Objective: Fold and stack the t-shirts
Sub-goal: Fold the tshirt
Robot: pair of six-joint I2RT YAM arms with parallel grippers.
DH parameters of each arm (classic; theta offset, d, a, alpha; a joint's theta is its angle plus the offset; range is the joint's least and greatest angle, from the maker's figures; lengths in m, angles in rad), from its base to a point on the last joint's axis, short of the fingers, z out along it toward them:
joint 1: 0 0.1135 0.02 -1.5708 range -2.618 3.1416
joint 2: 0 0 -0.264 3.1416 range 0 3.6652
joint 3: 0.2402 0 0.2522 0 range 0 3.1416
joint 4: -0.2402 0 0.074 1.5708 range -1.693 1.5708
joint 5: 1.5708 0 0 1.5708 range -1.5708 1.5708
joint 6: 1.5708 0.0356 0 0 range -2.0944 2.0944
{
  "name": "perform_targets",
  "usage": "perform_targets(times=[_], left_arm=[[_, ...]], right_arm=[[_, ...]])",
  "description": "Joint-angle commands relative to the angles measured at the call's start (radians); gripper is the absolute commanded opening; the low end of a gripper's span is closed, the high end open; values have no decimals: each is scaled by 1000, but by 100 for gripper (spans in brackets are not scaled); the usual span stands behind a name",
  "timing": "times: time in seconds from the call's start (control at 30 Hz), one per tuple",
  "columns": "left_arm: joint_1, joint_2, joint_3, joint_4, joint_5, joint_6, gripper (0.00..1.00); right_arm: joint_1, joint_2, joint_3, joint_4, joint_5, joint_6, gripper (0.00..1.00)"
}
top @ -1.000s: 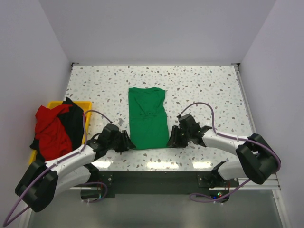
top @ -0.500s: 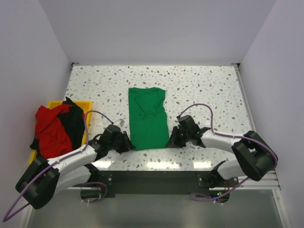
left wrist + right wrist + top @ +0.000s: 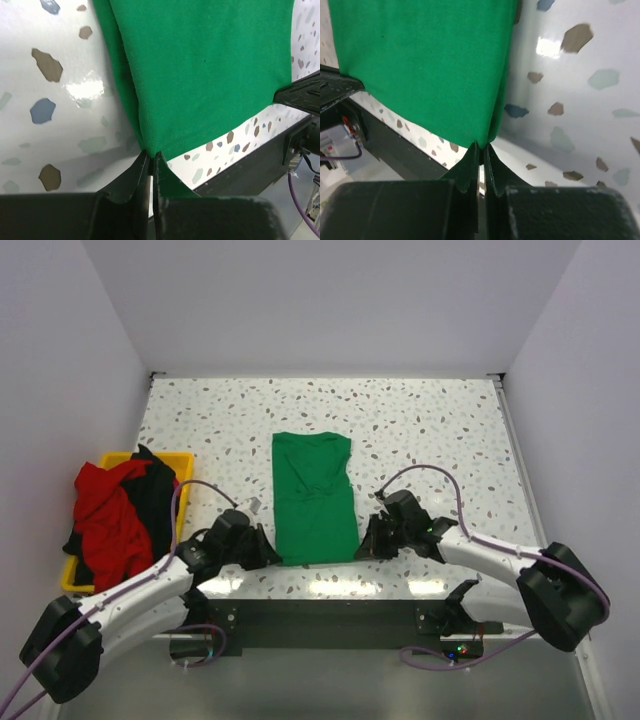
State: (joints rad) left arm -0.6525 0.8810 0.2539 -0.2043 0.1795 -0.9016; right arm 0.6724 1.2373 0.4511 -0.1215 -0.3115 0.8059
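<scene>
My left gripper will next lift its pinched corner of the t-shirt, carry it outward to the far corner nearer the bin and release it, as the t-shirt still lies long.
The bright green t-shirt [image 3: 314, 498] lies folded into a long strip on the speckled table, running from the middle toward the near edge. My left gripper [image 3: 268, 558] is shut on its near left corner [image 3: 148, 148]. My right gripper [image 3: 363, 550] is shut on its near right corner [image 3: 481, 142]. Both corners are pinched between closed fingertips just above the table. The green t-shirt fills the left wrist view [image 3: 200, 65] and the right wrist view [image 3: 425, 60]. A red t-shirt [image 3: 105, 515] and a black t-shirt [image 3: 155, 490] lie heaped at the left.
A yellow bin [image 3: 182, 462] holds the red and black heap at the table's left side. The table's near edge and a dark frame [image 3: 320, 620] lie just below the shirt's hem. White walls close off the left, right and back.
Both grippers have moved toward the near edge, pulling the green shirt's hem with them. The whole shirt has slid nearer and slightly right.
</scene>
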Motion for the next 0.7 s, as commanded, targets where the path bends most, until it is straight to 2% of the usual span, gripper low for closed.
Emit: perform_targets(times=[0.0, 0.23, 0.53, 0.67], left_arm=[[-18, -82, -5, -115, 20, -7, 0], [-41, -211, 57, -168, 14, -19, 0], [-39, -61, 255, -150, -26, 42, 0], [-26, 82, 392, -153, -37, 98, 0]], right_arm=[[22, -85, -26, -110, -38, -48, 0], [32, -216, 32, -254, -15, -76, 0], [30, -139, 266, -340, 69, -126, 0], [12, -44, 392, -342, 75, -157, 0]])
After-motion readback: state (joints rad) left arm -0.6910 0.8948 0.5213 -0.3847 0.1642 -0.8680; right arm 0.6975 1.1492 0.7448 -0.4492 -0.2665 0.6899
